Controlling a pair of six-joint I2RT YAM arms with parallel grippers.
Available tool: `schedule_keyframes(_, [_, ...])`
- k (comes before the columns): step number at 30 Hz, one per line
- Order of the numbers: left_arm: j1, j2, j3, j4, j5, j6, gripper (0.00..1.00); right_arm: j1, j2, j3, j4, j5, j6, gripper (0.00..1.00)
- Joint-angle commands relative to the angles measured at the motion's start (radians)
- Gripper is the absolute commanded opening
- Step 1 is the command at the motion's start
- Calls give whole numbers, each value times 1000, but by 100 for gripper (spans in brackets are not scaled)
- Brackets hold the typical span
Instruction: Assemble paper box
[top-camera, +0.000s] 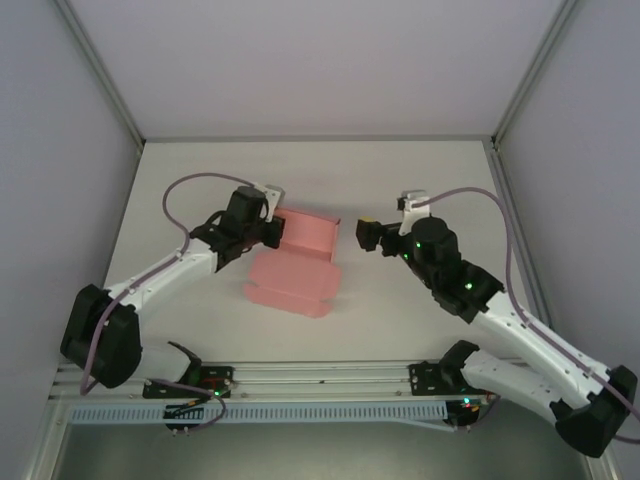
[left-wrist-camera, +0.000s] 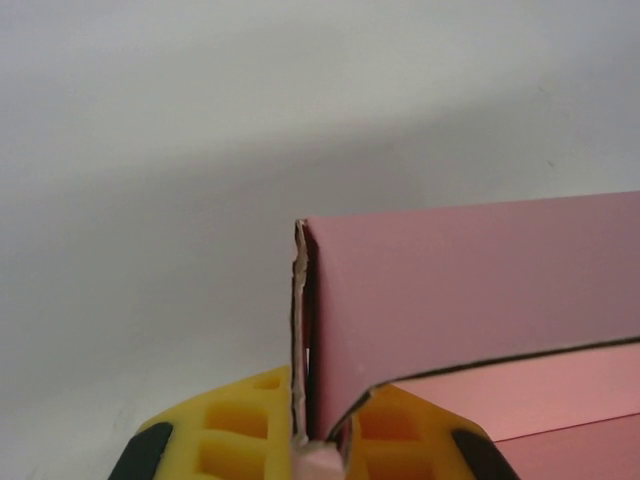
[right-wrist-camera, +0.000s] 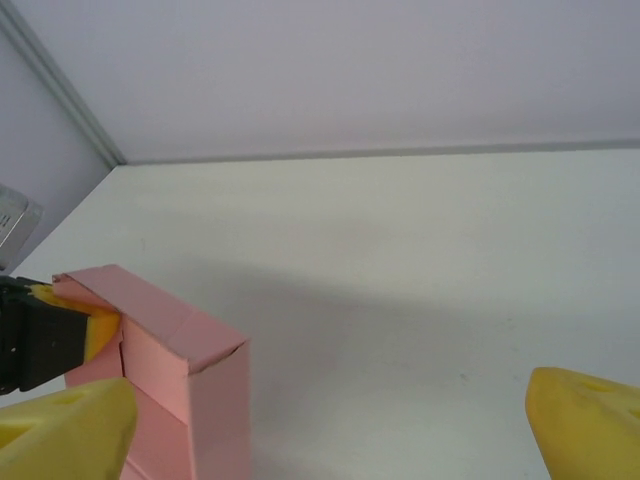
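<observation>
I will swing the box's pinched side back toward the tabletop by my right gripper with my left gripper, turning the box (top-camera: 297, 263), and let go of it, because the box's lid panel points toward me.
The pale-pink paper box (top-camera: 297, 263) lies in the middle of the table, its back part folded up into walls and a flat lid panel stretching toward me. My left gripper (top-camera: 272, 232) is shut on the box's left upright wall (left-wrist-camera: 300, 330), the yellow pads (left-wrist-camera: 235, 430) pinching the card edge. In the right wrist view the box's folded corner (right-wrist-camera: 185, 370) stands at the lower left, with the left gripper's yellow pad (right-wrist-camera: 95, 328) on it. My right gripper (top-camera: 366, 236) hovers open to the right of the box, apart from it, its yellow fingers (right-wrist-camera: 585, 420) spread wide.
White table (top-camera: 400, 180) with an aluminium frame round it; grey walls at the back and sides. A rail with cables (top-camera: 300, 385) runs along the near edge between the arm bases.
</observation>
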Motion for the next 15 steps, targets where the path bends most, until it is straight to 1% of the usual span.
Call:
schedule_keyframes(1, [7,64,70,-98,179,271,0,-22,-60,-26,-103,54,66,100])
schedule_keyframes(3, [6,120,125,-192,262,377,0,-27,-79,-31,-136,56,73,100])
schedule_keyframes(4, [1,151,161,-247,275,421,0,-30,-87,-33,-155,59,75,100])
schedule_keyframes(6, [-13,206,219,-322,260,479,0,-35,-93,-36,-189,71,81,100])
schedule_keyframes(8, [-21,254,265,-359,249,524,0,-38,-96,-41,-211,76,81,100])
schedule_keyframes(11, [-47,343,344,-398,146,519,0,-45,-99,-47,-233,87,78,100])
schedule_keyframes(13, [-90,405,374,-427,35,532,0,-48,-105,-52,-237,100,77,100])
schedule_keyframes(15, [-143,463,383,-418,-94,553,0,-52,-112,-59,-234,106,68,100])
